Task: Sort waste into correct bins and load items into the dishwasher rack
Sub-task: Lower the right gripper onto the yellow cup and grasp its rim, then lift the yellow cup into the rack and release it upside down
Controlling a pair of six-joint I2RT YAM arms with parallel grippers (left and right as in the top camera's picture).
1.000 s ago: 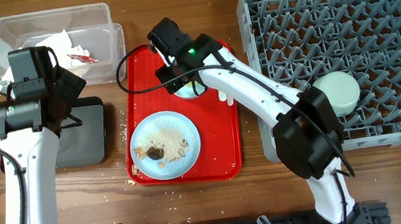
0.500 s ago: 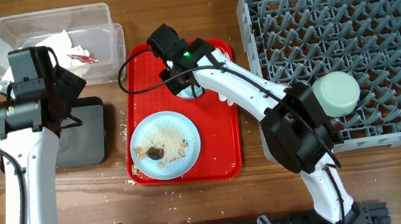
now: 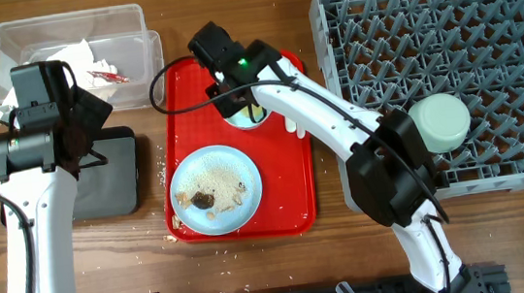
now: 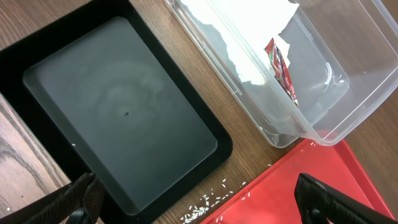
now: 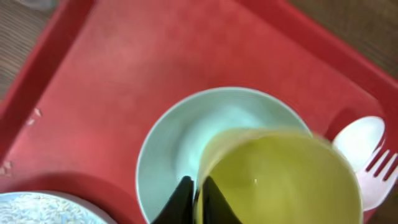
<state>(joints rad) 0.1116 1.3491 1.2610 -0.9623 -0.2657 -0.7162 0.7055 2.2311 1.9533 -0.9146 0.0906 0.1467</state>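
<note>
Empty rack wires beyond the mint-green bowl lie right of my right gripper in the overhead view, so I will lift the yellow cup across, tip it and release it.
My right gripper (image 5: 198,200) is shut on the near rim of the small yellow cup (image 5: 286,180), one finger inside and one outside. The cup stands in the small light blue bowl (image 5: 177,140) at the back of the red tray (image 3: 180,106). A white plastic spoon (image 5: 367,155) lies just right of the small light blue bowl. The larger light blue plate (image 3: 215,188) with rice and brown lumps sits at the tray's front. My left gripper (image 4: 202,200) hangs open over scattered rice crumbs (image 4: 205,210) between the black tray (image 4: 118,112) and the red tray. The napkin (image 4: 242,31) and red wrapper (image 4: 280,65) lie in the clear tub (image 4: 329,93).
The grey dishwasher rack (image 3: 446,39) fills the right side, with the mint-green bowl (image 3: 440,123) near its front middle. Rice crumbs (image 3: 162,176) dot the wood beside the red tray. The right arm stretches from the front edge across the rack's corner.
My right gripper has closed onto the yellow cup's rim after standing open around it. The left arm has not moved.
</note>
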